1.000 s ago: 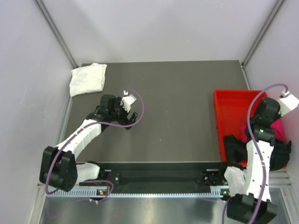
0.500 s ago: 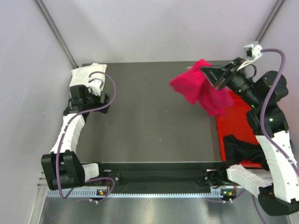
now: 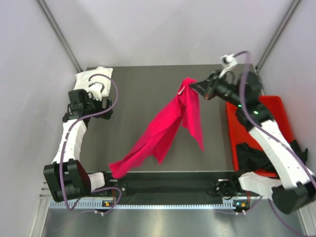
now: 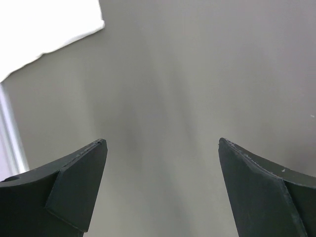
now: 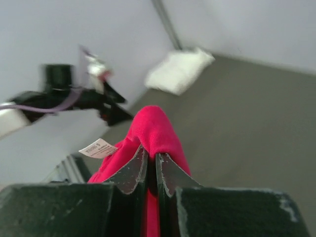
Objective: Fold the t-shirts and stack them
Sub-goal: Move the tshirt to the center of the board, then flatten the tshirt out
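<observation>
I should next move my left gripper down and back onto the pink t-shirt's loose edge [image 3: 143, 141], which is to its right in the top view, because that side of the t-shirt hangs unheld.
My right gripper [image 3: 193, 86] is shut on the magenta-pink t-shirt [image 3: 165, 129] and holds it up over the middle of the table; the cloth hangs down and trails to the front left. In the right wrist view my gripper [image 5: 151, 157] pinches a fold of the pink t-shirt [image 5: 154, 129] with its white label beside it. The folded white t-shirt [image 3: 92, 83] lies at the far left corner and also shows in the right wrist view [image 5: 180, 70] and the left wrist view [image 4: 44, 24]. My left gripper [image 3: 104, 101] is open and empty just in front of it, seen open in its wrist view [image 4: 163, 148]. The black t-shirt [image 3: 254, 155] lies in the red bin.
The red plastic bin [image 3: 232, 121] stands at the table's right side. Grey walls with metal corner posts close in the back and sides. A black rail runs along the near edge.
My right gripper has lifted the pink t-shirt out of the bin and swung it left over the table, where it has unfurled. My left arm moved back left beside the white t-shirt.
</observation>
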You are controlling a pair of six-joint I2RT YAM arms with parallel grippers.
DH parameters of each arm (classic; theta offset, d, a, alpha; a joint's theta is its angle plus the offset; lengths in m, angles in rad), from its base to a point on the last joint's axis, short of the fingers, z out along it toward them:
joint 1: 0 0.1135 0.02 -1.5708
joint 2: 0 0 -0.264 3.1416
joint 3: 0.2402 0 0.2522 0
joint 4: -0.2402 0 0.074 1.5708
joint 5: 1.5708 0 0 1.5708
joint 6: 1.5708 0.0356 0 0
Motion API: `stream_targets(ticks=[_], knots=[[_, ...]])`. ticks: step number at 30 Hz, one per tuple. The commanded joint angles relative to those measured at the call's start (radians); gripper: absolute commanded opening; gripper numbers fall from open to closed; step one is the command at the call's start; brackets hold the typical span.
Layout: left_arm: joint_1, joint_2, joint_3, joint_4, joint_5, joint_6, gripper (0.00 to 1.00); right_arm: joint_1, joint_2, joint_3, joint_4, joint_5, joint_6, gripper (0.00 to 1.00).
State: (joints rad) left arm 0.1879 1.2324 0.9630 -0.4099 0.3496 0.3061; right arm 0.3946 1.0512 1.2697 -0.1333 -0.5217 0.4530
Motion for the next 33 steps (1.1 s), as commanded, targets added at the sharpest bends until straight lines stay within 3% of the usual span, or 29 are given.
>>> stream_targets(ticks=[1,2,4,5,6,9,11,13,17,23,27,30,31,33], knots=[[0.004,-0.025,-0.001,0.008,0.106,0.019,0.99,0.007,0.153,-0.125,-0.106,0.253,-0.063,0.05],[0.004,-0.024,-0.015,0.006,0.155,0.025,0.99,0.006,0.214,-0.133,-0.115,0.296,-0.089,0.19],[-0.002,-0.014,-0.021,-0.009,0.195,0.04,0.94,0.001,0.307,-0.13,-0.167,0.467,-0.109,0.3],[-0.008,-0.013,-0.024,-0.016,0.212,0.047,0.92,-0.006,0.338,-0.124,-0.217,0.548,-0.122,0.45],[-0.03,-0.008,-0.024,-0.021,0.212,0.056,0.9,-0.01,0.367,-0.103,-0.248,0.721,-0.123,0.49],[-0.112,0.001,-0.036,-0.052,0.189,0.094,0.86,-0.028,0.421,-0.098,-0.333,0.888,-0.126,0.61],[-0.183,0.01,-0.059,-0.055,0.155,0.119,0.86,-0.026,0.383,-0.128,-0.315,0.852,-0.134,0.63],[-0.312,0.028,-0.088,-0.034,0.109,0.134,0.9,-0.02,0.318,-0.205,-0.276,0.723,-0.116,0.66],[-0.424,0.082,-0.105,0.012,0.179,0.096,0.96,0.021,0.237,-0.387,-0.106,0.56,-0.042,0.77],[-0.585,0.171,-0.115,-0.003,0.258,0.102,0.99,0.162,0.32,-0.477,-0.034,0.61,0.055,0.78],[-0.701,0.205,-0.159,-0.01,0.213,0.146,0.99,0.217,0.438,-0.412,-0.095,0.709,0.056,0.78],[-0.725,0.232,-0.181,-0.006,0.166,0.168,0.98,0.225,0.489,-0.412,-0.126,0.791,0.072,0.77],[-0.725,0.24,-0.182,-0.003,0.14,0.168,0.95,0.227,0.507,-0.414,-0.127,0.795,0.073,0.77],[-0.723,0.259,-0.182,-0.009,0.094,0.177,0.73,0.228,0.524,-0.415,-0.126,0.807,0.078,0.67]])
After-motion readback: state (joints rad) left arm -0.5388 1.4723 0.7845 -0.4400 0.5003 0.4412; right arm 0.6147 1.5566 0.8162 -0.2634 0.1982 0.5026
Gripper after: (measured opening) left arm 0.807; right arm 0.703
